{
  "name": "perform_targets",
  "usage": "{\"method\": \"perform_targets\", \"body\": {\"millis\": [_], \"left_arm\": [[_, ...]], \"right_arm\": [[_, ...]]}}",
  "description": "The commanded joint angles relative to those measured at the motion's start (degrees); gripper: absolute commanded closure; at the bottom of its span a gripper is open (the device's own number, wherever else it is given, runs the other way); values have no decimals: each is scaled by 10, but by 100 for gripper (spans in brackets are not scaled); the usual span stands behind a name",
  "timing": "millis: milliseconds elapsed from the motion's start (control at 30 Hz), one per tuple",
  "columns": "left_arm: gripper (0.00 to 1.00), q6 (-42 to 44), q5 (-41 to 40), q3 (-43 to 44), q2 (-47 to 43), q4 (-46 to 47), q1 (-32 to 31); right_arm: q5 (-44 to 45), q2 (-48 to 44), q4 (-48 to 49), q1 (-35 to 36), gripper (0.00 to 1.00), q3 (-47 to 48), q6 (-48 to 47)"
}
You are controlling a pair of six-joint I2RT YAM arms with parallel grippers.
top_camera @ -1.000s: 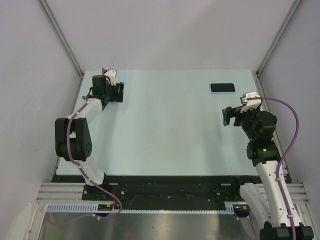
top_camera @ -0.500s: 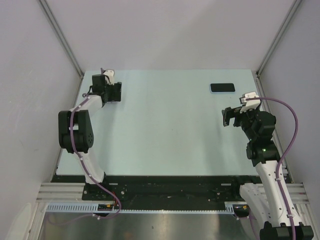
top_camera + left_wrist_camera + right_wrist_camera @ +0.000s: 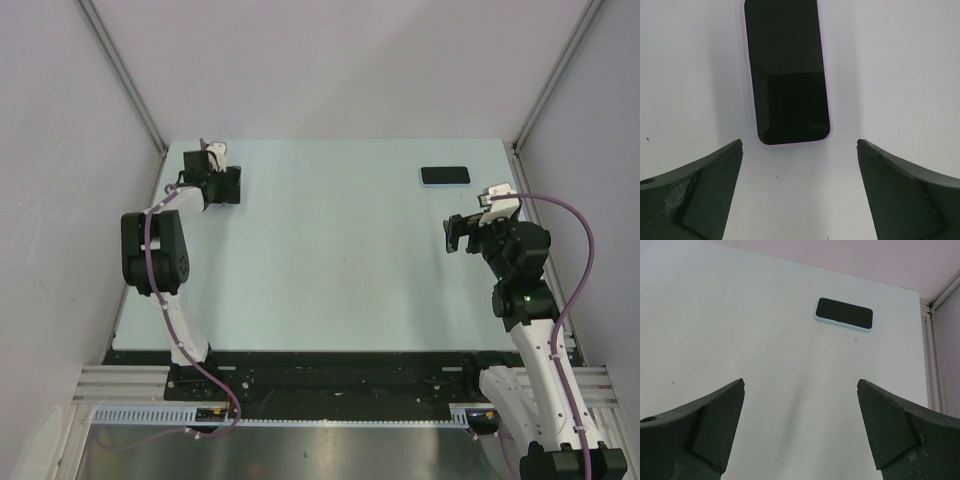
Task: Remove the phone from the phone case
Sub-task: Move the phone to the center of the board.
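My left gripper lowers and eases outward next until its open fingers straddle the phone's near end (image 3: 794,132), then closes. That end lies beyond the fingers.
A black-faced phone (image 3: 787,70) with a thin pink-purple rim lies flat on the table. It sits just beyond the fingertips of my left gripper (image 3: 800,145), which is open and holds nothing. From above, the left gripper (image 3: 226,186) is at the far left back corner and hides that phone. A light blue phone case (image 3: 445,176) with a black face lies at the back right, also seen as a case (image 3: 844,313) ahead of my right gripper (image 3: 801,381). I cannot tell whether a phone fills it. The right gripper (image 3: 456,233) hangs open and well short of the case.
The pale blue table (image 3: 330,260) is bounded by grey walls and metal corner posts (image 3: 125,75). The table's right edge rail (image 3: 935,360) runs close to the light blue case. A purple cable (image 3: 590,250) loops off the right arm.
The left arm's elbow has moved down and forward, with its gripper shifting slightly left. The right arm and the light blue case have not moved.
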Motion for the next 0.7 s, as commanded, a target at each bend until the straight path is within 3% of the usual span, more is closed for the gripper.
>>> {"method": "perform_targets", "body": {"millis": [0,667], "left_arm": [[0,-20,17,37,7,-6,2],[0,-34,-8,125,71,-90,2]], "right_arm": [[-1,0,16,2,0,1,-6],[2,2,17,3,0,1,-5]]}}
